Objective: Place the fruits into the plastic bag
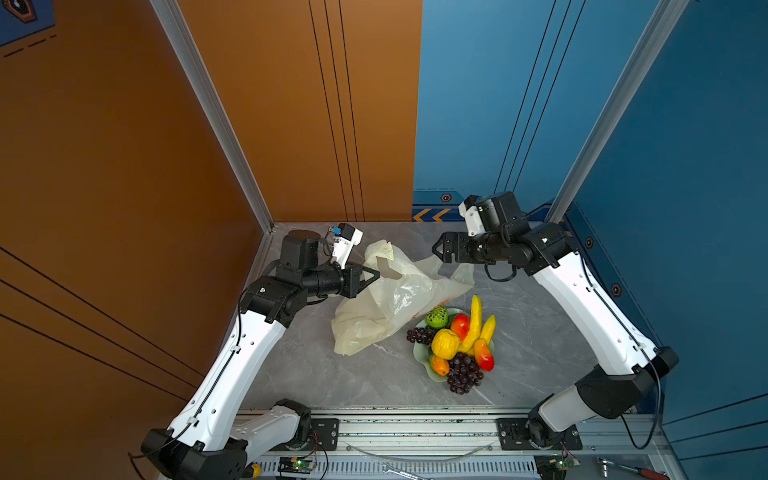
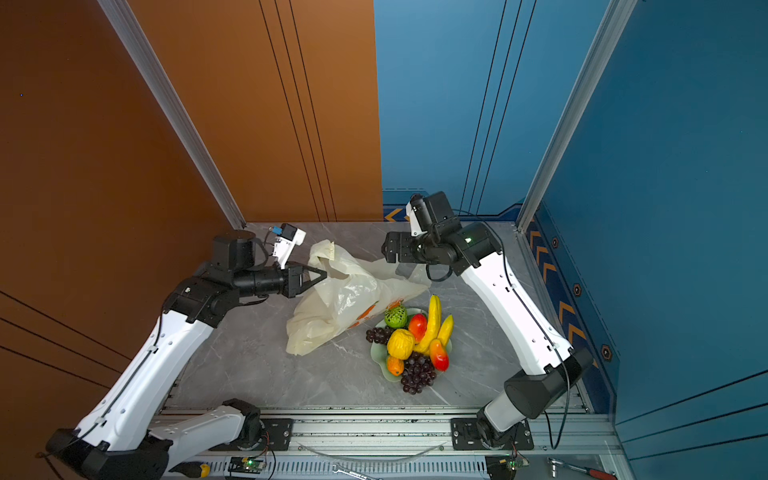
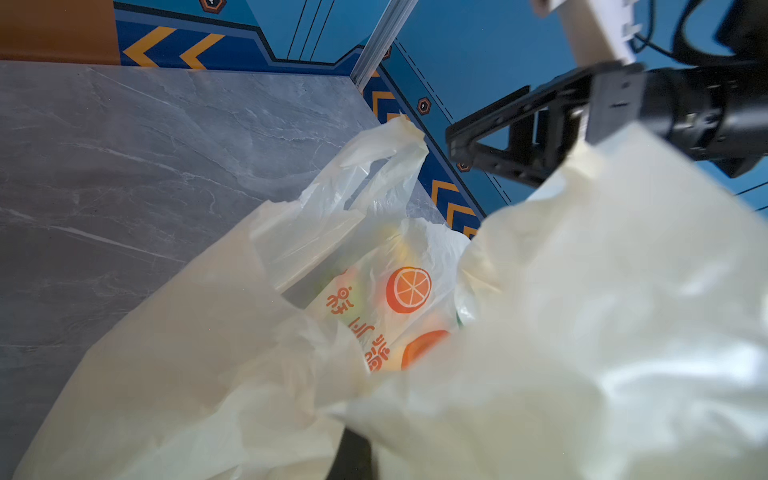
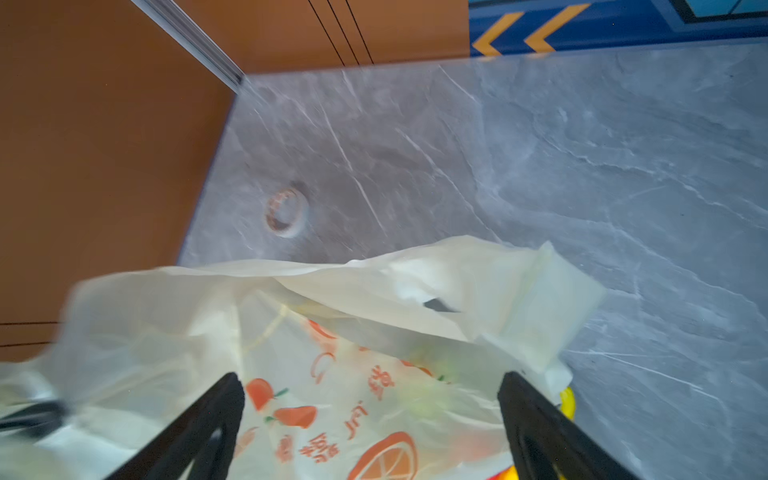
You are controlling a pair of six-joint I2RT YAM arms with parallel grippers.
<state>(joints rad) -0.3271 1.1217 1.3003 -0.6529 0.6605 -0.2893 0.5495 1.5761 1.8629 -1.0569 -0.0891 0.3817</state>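
Next, my right gripper moves down to the bag's free loop handle and lowers its open fingers over the handle's raised end, which stands clear of the tabletop.
The plastic bag lies crumpled on the grey table, its left side lifted. My left gripper is shut on the bag's edge beside one loop handle; in the left wrist view the bag covers the jaws. My right gripper hangs open above the bag's other side, holding nothing. The fruits sit in a heap right of the bag: bananas, grape bunches, mangoes, a yellow ball, a bumpy green fruit and a small orange-green one.
The fruits rest on a pale green wavy dish that touches the bag's lower edge. A tape roll lies near the orange wall. Orange and blue walls close in the table's back and sides. Hand tools lie on the front rail.
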